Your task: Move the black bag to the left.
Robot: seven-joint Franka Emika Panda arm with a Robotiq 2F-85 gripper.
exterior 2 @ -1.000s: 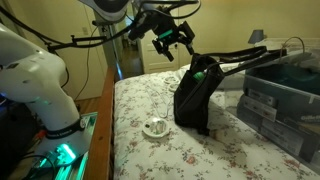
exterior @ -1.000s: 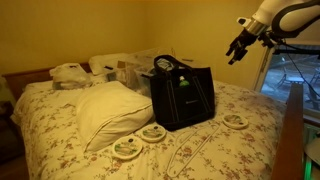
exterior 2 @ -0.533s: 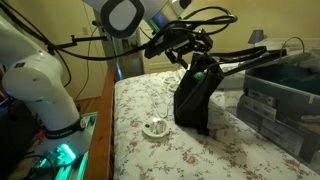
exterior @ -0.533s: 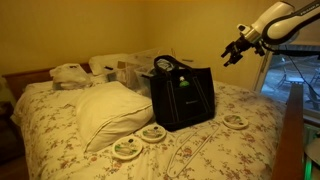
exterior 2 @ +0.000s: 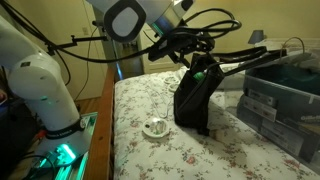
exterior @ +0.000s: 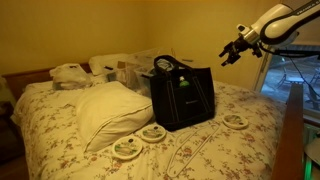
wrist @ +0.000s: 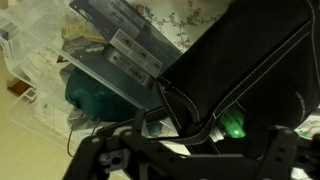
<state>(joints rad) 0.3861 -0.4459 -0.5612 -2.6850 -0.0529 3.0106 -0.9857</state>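
My gripper will go down toward the black bag next and bring its open fingers over the bag's near top corner, because that corner stands up closest to them.
The black bag stands upright in the middle of the flowered bed, with its loop handles up and a white logo on its side. It also shows in an exterior view and fills the right of the wrist view. My gripper hangs in the air above and to the right of the bag, open and empty. In an exterior view it is just above the bag's handles, not touching them. Its dark fingers show along the bottom of the wrist view.
A large white pillow lies beside the bag. Three small round dishes sit on the bedspread in front of it. Clear plastic bins stand behind the bag. A wooden footboard borders the bed.
My gripper has moved from further off toward the bag and now hovers close over its handles. The bag has not moved.
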